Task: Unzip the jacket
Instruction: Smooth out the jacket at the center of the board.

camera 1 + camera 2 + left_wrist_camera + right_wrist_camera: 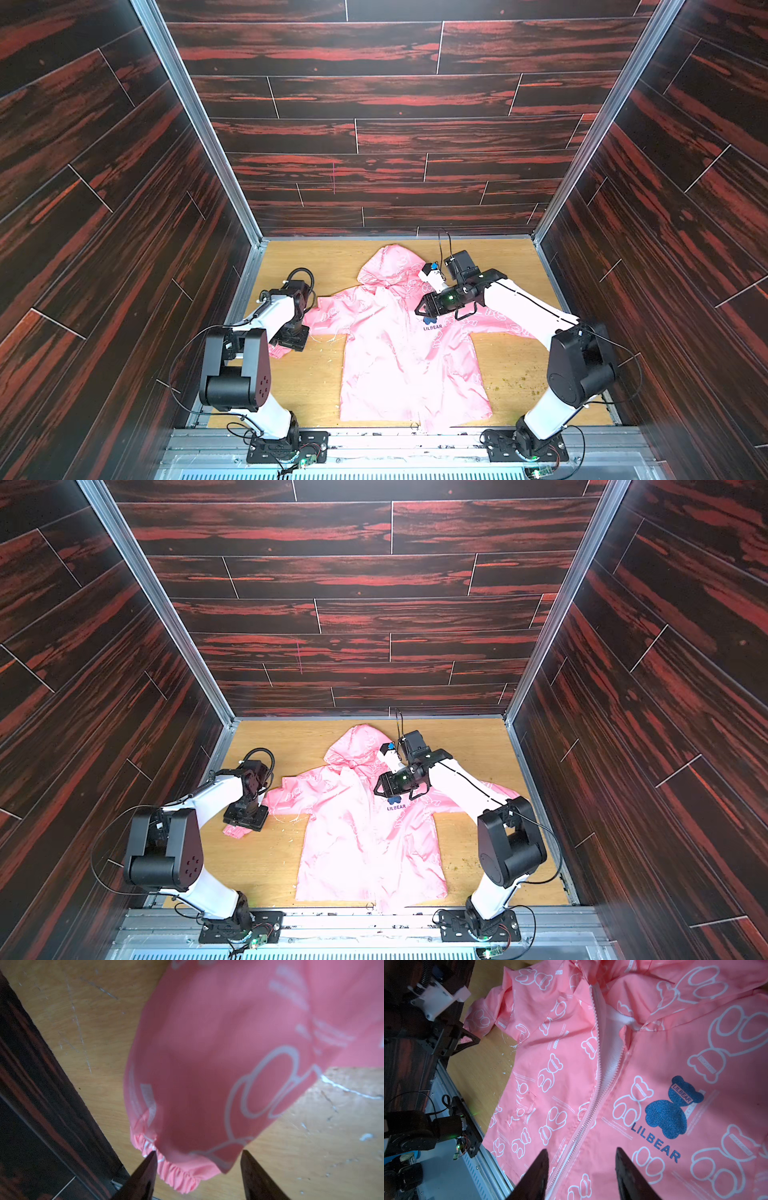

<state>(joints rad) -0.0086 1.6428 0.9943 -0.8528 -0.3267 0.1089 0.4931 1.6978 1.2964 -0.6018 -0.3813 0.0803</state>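
Next, my left gripper comes down onto the jacket's sleeve beside its ruffled cuff and closes there, since a fold of cloth lies between open fingers.
The pink jacket [399,365] [361,845] lies flat on the wooden table, hood toward the back wall. In the right wrist view its zipper [593,1105] is parted at the collar over white lining and joined lower down. The dark bear logo [672,1107] sits beside it. My right gripper [419,309] [581,1149] hovers open over the chest, fingers either side of the zipper line, holding nothing. My left gripper [291,338] [199,1151] stands open over the sleeve's ruffled cuff [176,1174], its fingers apart from the cloth.
Dark wood-grain walls [124,249] close in on three sides. A metal rail [374,440] with both arm bases runs along the front edge. White flecks [328,338] and crumbs [519,380] dot the bare table [511,270].
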